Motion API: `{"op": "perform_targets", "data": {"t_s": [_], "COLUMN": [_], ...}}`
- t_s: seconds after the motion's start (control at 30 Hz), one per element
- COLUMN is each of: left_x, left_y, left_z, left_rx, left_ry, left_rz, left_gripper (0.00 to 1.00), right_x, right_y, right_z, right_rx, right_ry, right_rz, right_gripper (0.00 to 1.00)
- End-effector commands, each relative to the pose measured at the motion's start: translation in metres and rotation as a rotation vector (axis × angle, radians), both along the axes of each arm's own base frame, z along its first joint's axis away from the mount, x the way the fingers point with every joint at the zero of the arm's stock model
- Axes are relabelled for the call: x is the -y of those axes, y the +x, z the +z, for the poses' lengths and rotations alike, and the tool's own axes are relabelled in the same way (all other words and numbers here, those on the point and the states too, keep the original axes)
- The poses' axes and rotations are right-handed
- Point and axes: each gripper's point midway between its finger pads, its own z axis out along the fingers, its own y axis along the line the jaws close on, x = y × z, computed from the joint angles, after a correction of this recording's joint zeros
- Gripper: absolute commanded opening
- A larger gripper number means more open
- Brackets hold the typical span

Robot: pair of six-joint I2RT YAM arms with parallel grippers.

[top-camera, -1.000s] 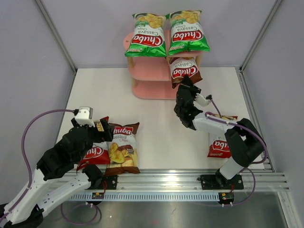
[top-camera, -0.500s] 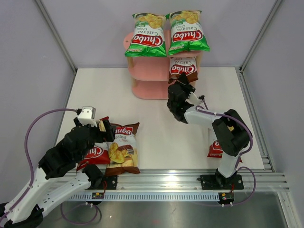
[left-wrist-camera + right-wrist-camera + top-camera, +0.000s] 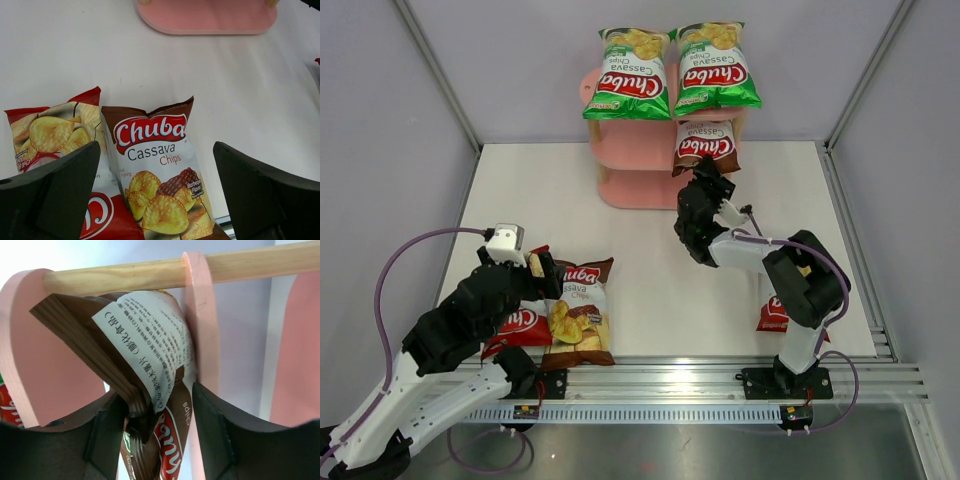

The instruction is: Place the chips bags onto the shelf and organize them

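The robot will lower its left gripper to the right in the top view, onto the second brown bag's middle (image 3: 581, 308) (image 3: 159, 169), as that bag lies below the gripper on that side.
The pink shelf (image 3: 620, 150) stands at the back with two green chips bags (image 3: 633, 75) (image 3: 716, 68) on its top board. A brown bag (image 3: 708, 143) rests on the middle tier at the right. My right gripper (image 3: 704, 178) is just in front of it. In the right wrist view its jaws (image 3: 155, 405) stand parted, with that bag's crumpled end (image 3: 145, 335) loose between them beside a shelf board (image 3: 200, 315). My left gripper (image 3: 538, 268) hangs open over a second brown bag (image 3: 160, 165) and a red bag (image 3: 50, 132) lying on the table.
Another red bag (image 3: 772, 315) lies on the table at the right, partly under my right arm. The shelf's bottom board (image 3: 210, 17) shows at the top of the left wrist view. Grey walls close in the white table on three sides.
My right gripper pushed the brown bag further onto the middle tier, then parted its jaws and loosened its hold. The left arm has barely moved.
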Motion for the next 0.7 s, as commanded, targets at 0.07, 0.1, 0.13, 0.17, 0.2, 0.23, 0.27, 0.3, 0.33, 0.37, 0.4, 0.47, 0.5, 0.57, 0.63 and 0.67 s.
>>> {"op": "perform_targets", "data": {"t_s": [0.07,0.1,0.13,0.17,0.2,0.23,0.27,0.3,0.33,0.37,0.4,0.47,0.5,0.57,0.63,0.67], "left_x": [0.005,0.004,0.004,0.004,0.003,0.003,0.003,0.002,0.002,0.002,0.001,0.000,-0.001,0.000,-0.004,-0.003], "left_y": [0.005,0.005,0.005,0.005,0.005,0.005,0.005,0.006,0.006,0.006,0.007,0.008,0.009,0.010,0.012,0.014], "left_z": [0.009,0.009,0.008,0.009,0.009,0.008,0.008,0.008,0.007,0.007,0.007,0.005,0.004,0.002,0.000,-0.004], "left_rx": [0.030,0.032,0.030,0.031,0.031,0.029,0.028,0.028,0.023,0.020,0.021,0.010,0.007,-0.011,-0.026,-0.054], "left_ry": [-0.027,-0.028,-0.025,-0.028,-0.029,-0.027,-0.028,-0.027,-0.022,-0.024,-0.022,-0.016,-0.013,-0.011,0.000,-0.006], "left_rz": [-0.004,0.000,0.003,0.004,0.008,0.009,0.010,0.015,0.018,0.021,0.030,0.043,0.051,0.068,0.103,0.127], "left_gripper": [0.99,0.99,0.99,0.99,0.99,0.99,0.99,0.99,0.99,0.99,0.99,0.99,0.99,0.99,0.99,0.99], "right_x": [0.009,0.009,0.009,0.010,0.010,0.011,0.012,0.012,0.012,0.013,0.014,0.013,0.013,0.010,0.010,0.005], "right_y": [-0.010,-0.012,-0.013,-0.017,-0.018,-0.020,-0.023,-0.025,-0.026,-0.030,-0.033,-0.041,-0.045,-0.055,-0.064,-0.071], "right_z": [0.011,0.011,0.011,0.011,0.012,0.012,0.016,0.016,0.018,0.018,0.026,0.025,0.031,0.037,0.033,0.045], "right_rx": [0.040,0.040,0.040,0.038,0.040,0.036,0.045,0.043,0.048,0.042,0.072,0.068,0.093,0.116,0.104,0.138], "right_ry": [-0.033,-0.031,-0.033,-0.035,-0.038,-0.049,-0.053,-0.065,-0.071,-0.101,-0.100,-0.157,-0.159,-0.213,-0.285,-0.308], "right_rz": [0.018,0.027,0.034,0.047,0.053,0.057,0.067,0.073,0.081,0.101,0.106,0.143,0.155,0.205,0.240,0.288], "right_gripper": [0.71,0.74,0.78,0.86,0.90,0.93,0.99,1.00,0.99,0.99,0.99,0.99,0.99,0.99,0.99,0.99]}}
